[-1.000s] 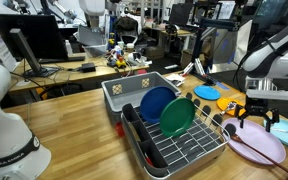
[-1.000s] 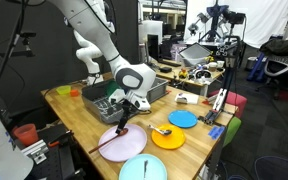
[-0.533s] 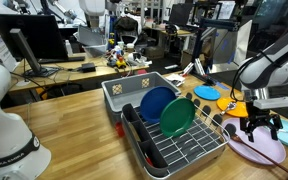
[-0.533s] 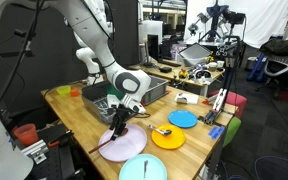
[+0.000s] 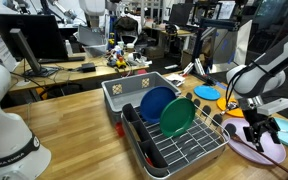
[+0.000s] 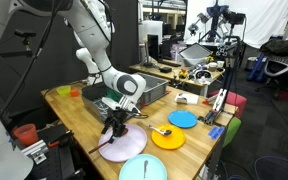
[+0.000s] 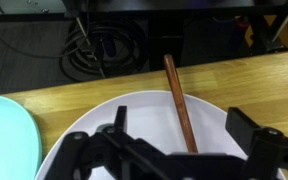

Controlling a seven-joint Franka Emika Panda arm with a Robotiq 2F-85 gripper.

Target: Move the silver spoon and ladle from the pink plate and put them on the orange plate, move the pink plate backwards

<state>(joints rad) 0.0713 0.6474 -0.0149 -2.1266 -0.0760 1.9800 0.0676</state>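
Note:
The utensil's brown-looking handle (image 6: 107,142) lies below my gripper, between its open fingers, so my gripper will move down toward the pink plate and close across that handle.
The pink plate (image 5: 276,152) lies at the table's edge; it also shows in the other exterior view (image 6: 124,148) and in the wrist view (image 7: 144,115). A long utensil with a brown-looking handle (image 7: 179,100) lies across it, its bowl hidden under my gripper. My gripper (image 7: 184,140) is open and low over the plate, one finger on each side of the handle; it shows in both exterior views (image 5: 260,133) (image 6: 114,127). The orange plate (image 6: 169,138) (image 5: 232,106) lies nearby with a small silver spoon (image 6: 161,130) on it.
A light-blue plate (image 7: 9,135) (image 6: 146,168) lies beside the pink one. A small bright-blue plate (image 6: 183,118) lies beyond the orange one. A dish rack (image 5: 184,150) holds a blue and a green plate, with a grey bin (image 5: 124,92) behind it. The table edge is close.
My gripper has come down from above the pink plate to just over it, with its open fingers now on either side of the brown handle.

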